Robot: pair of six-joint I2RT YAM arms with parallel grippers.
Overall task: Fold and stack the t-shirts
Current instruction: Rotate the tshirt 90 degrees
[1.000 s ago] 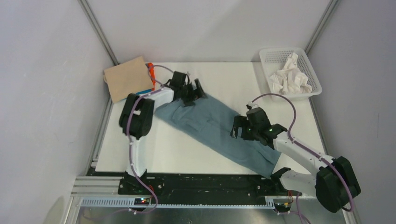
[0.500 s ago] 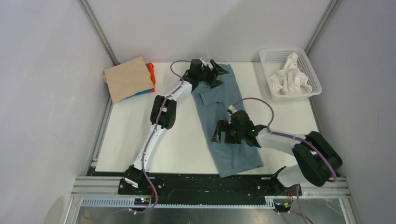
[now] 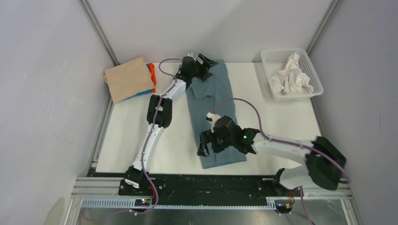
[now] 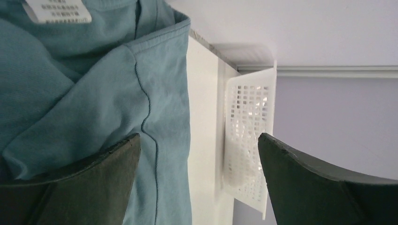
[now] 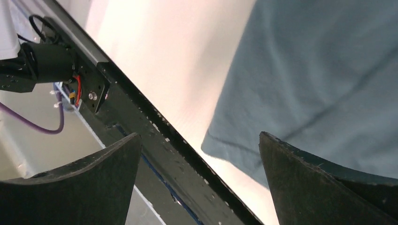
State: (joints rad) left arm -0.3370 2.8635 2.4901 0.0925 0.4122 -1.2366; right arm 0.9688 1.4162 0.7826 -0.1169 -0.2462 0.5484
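Note:
My left gripper swings back and down next to pinch the t-shirt's hem corner beside my right gripper. That corner lies back from my left gripper, flat and uncovered.
A slate blue-grey t-shirt (image 3: 213, 110) lies as a long strip running from the table's far edge toward the near edge. In the left wrist view its collar end (image 4: 94, 93) shows a white neck label (image 4: 58, 11). My left gripper (image 3: 205, 62) hovers open over that far end, with nothing between its fingers. My right gripper (image 3: 205, 144) stands open at the shirt's near left edge. The hem corner (image 5: 220, 143) shows in its view. Folded tan (image 3: 127, 78), orange (image 3: 151, 71) and bright blue (image 3: 146, 91) t-shirts are stacked at the back left.
A white mesh basket (image 3: 313, 70) at the back right holds crumpled white cloth (image 3: 291, 78); it also shows as the basket (image 4: 248, 136) beyond the left fingers. The black front rail (image 5: 141, 108) runs along the table's near edge. Grey walls enclose the table.
The blue-grey shirt has swung from a diagonal across the table to lying lengthwise. My left gripper moved to the far edge. My right gripper moved left and nearer.

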